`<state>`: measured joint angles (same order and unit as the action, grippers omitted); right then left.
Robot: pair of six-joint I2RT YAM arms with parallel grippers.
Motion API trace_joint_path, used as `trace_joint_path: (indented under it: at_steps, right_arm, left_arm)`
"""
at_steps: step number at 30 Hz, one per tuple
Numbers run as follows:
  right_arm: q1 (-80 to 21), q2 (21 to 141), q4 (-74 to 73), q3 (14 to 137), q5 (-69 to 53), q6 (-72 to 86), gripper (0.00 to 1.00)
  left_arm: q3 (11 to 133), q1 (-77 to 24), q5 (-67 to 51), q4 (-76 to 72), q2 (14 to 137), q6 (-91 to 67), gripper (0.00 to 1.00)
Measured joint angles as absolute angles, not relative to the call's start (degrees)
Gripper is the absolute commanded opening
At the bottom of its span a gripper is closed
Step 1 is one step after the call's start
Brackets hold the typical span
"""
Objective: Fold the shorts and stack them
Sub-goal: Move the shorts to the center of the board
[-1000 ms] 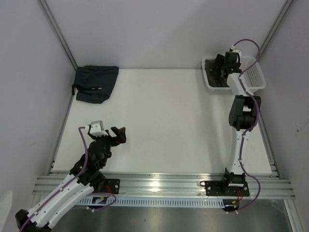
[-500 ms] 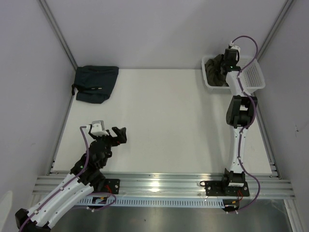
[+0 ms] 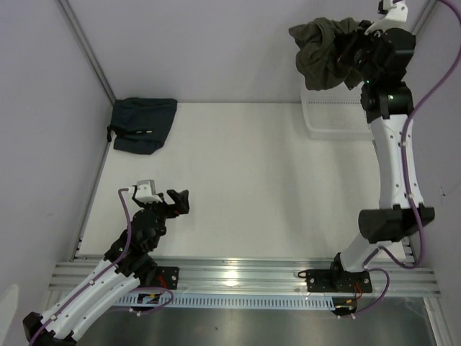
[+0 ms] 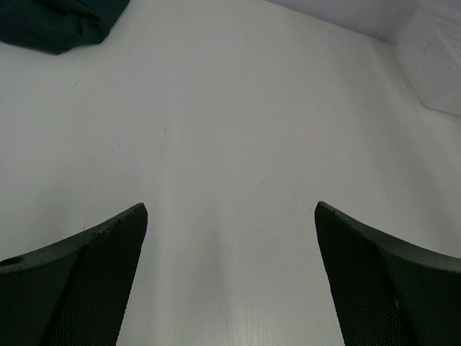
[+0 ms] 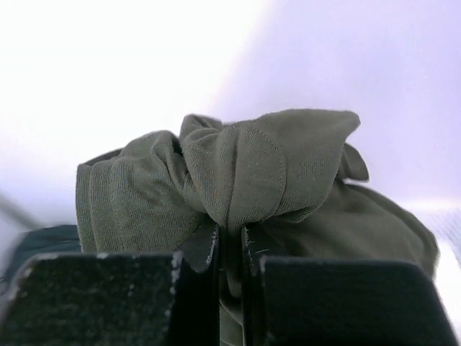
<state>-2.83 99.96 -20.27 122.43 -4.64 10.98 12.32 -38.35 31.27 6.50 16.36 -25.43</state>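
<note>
The bare middle of the table is open, back and to the left of my right gripper in the top view. My right gripper will next move down, back and to the left in the top view to let go of the fold of the shorts.
A bunched pair of olive-green shorts (image 3: 322, 50) hangs high in the air above the white basket (image 3: 338, 119) at the back right. My right gripper (image 3: 354, 45) is shut on a fold of them. In the right wrist view the shorts (image 5: 238, 169) bulge out just past the shut right gripper (image 5: 230, 241), with cloth pinched between the fingers. My left gripper (image 3: 177, 201) stands open low over the table at the near left, far from the shorts. The left wrist view shows its fingers (image 4: 86, 267) wide apart over bare table, holding nothing.
A folded dark-green garment (image 3: 142, 124) lies at the table's back left corner, and its edge (image 4: 61, 21) shows in the left wrist view. Grey walls close in the table on three sides. A metal rail (image 3: 238, 274) runs along the near edge.
The right gripper shut on the shorts inside the basket, and the arm then rose high, pulling them up out of it. The left arm has not moved.
</note>
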Motion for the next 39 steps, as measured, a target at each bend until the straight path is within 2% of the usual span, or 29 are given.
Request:
trace_joint_path:
  at_steps: [5, 14, 24, 30, 31, 32, 33, 34, 35, 36, 39]
  right_arm:
    - [-8.99, 85.73, -21.54, 118.26, -10.26, 11.2, 0.0]
    - [-23.53, 66.85, -26.35, 88.88, -12.86, 18.0, 0.0]
    - [-34.39, 65.25, -36.47, 73.82, -15.59, 22.46, 0.0]
    - [-29.91, 69.67, -35.99, 76.51, -27.68, 22.57, 0.0]
    - [-27.24, 71.05, -34.48, 76.53, -30.11, 23.14, 0.09]
    - [-24.32, 72.77, -33.19, 76.51, -32.45, 23.99, 0.29]
    - [-21.1, 74.96, -31.77, 76.51, -35.03, 25.06, 0.65]
    - [-18.31, 77.69, -30.3, 76.55, -36.51, 26.0, 0.75]
    - [-16.05, 80.68, -29.04, 76.77, -37.3, 25.98, 0.95]
    - [-14.24, 84.05, -28.84, 77.38, -36.93, 26.3, 0.99]
    - [-13.08, 91.24, -29.28, 77.82, -32.67, 26.09, 0.99]
  left_arm:
    - [12.32, -38.35, 31.24, 6.5, 16.19, -25.41, 0.99]
    - [12.32, -38.35, 31.33, 7.01, 14.85, -25.43, 0.99]
    - [12.21, -38.35, 31.99, 8.29, 9.63, -25.45, 0.99]
    - [12.1, -38.35, 32.42, 8.91, 9.65, -25.47, 0.99]
    - [12.1, -38.35, 32.42, 9.02, 9.69, -25.45, 0.99]
    - [12.1, -38.35, 32.47, 9.15, 9.74, -25.47, 0.99]
    - [12.1, -38.35, 32.47, 9.26, 9.78, -25.47, 0.99]
    - [12.1, -38.35, 32.51, 9.28, 9.8, -25.45, 0.99]
    - [12.1, -38.35, 32.6, 9.3, 9.85, -25.45, 0.99]
    - [12.1, -38.35, 32.58, 9.3, 9.87, -25.45, 0.99]
    - [12.1, -38.35, 32.6, 9.34, 10.13, -25.45, 0.99]
